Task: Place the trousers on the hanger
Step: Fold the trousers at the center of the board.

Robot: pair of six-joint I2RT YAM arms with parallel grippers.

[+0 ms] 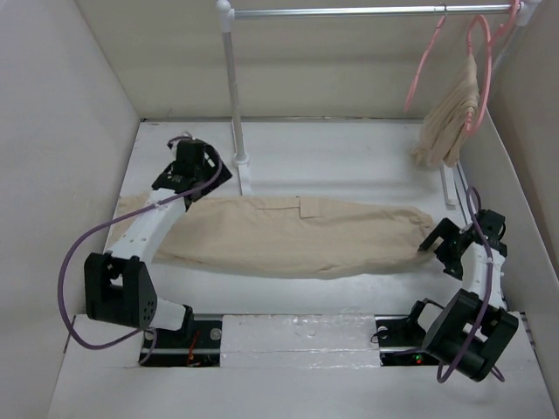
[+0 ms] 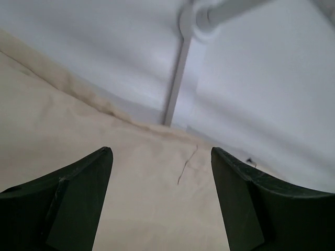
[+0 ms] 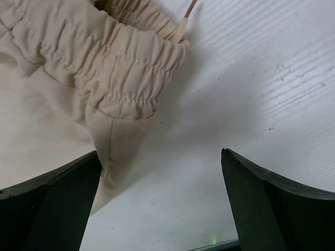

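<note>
My right gripper's open fingers have bare table between them, and the trousers' waistband corner is to the left in the top view, so I will slide them that way next.
The pale beige trousers [image 1: 297,231] lie flat across the table, legs to the left and elastic waistband [image 3: 120,68] to the right. The empty pink hanger [image 1: 423,68] hangs from the rail at the top right, far from both grippers. My left gripper [image 1: 199,179] is open high above the leg end; cloth [image 2: 146,198] fills the gap in the left wrist view [image 2: 161,152]. My right gripper [image 1: 434,240] is open at the waistband end. In the right wrist view [image 3: 160,152] a waistband corner lies by the left finger [image 3: 63,204], bare table between the jaws.
A white clothes rack stands at the back: pole [image 1: 233,87], foot [image 1: 244,175], metal rail [image 1: 367,11]. A smaller bunched beige garment [image 1: 447,122] hangs on a second pink hanger [image 1: 480,61] at the right. Tall white walls enclose the table on three sides.
</note>
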